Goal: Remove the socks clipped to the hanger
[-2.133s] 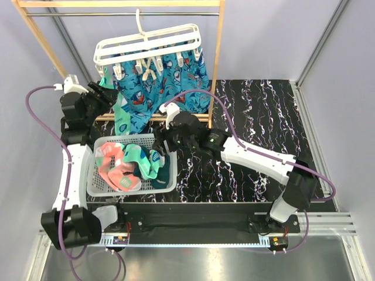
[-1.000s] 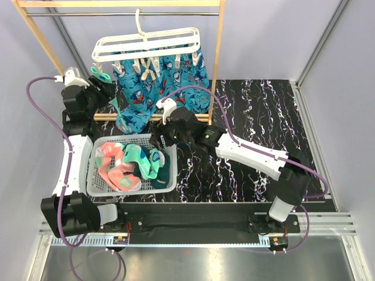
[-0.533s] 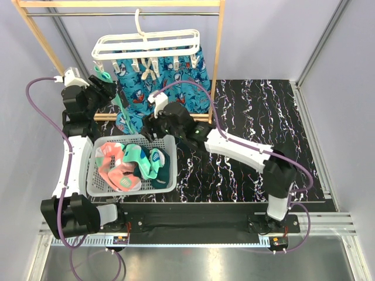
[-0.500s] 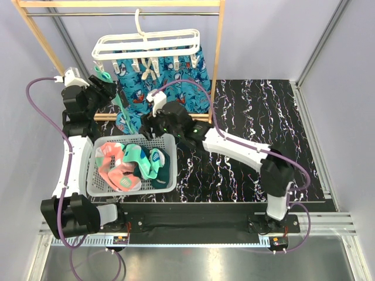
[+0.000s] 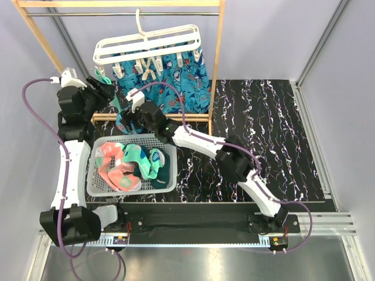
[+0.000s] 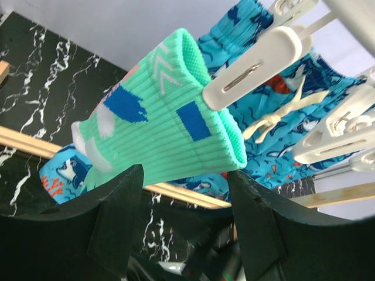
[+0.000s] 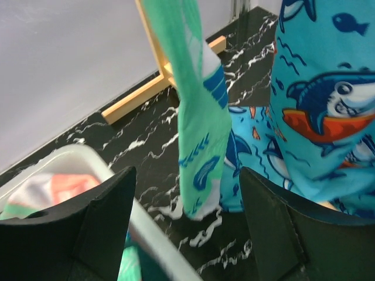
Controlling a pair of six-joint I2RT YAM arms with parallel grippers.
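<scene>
My right gripper is open with the sock's toe hanging free, lined up between its fingers, so it should next ease outward past the basket's rim onto the sock's lower end and close.
The white hanger [image 5: 146,44] hangs from the wooden rack. A mint green sock [image 6: 158,129] with blue marks hangs from a white clip [image 6: 252,67] at the hanger's left end. My left gripper [image 6: 184,202] is open, and the sock's cuff sits just above the gap between its fingers. In the top view that sock [image 5: 103,78] is beside the left gripper [image 5: 106,89]. My right gripper [image 7: 184,202] is open and low, with the sock's [image 7: 202,111] dangling toe between its fingers, untouched. In the top view the right gripper [image 5: 127,120] is under the hanger's left end.
A white mesh basket [image 5: 94,172] with several loose socks stands at the front left; its rim [image 7: 117,202] lies close under the right gripper. A large blue patterned cloth [image 5: 181,82] hangs on the hanger behind the sock. The wooden rack's post [image 5: 217,58] stands on the right.
The right arm has stretched left and back, from above the basket's far rim to under the hanging mint sock. The left gripper has stayed by the cuff. The hanger has tilted slightly.
</scene>
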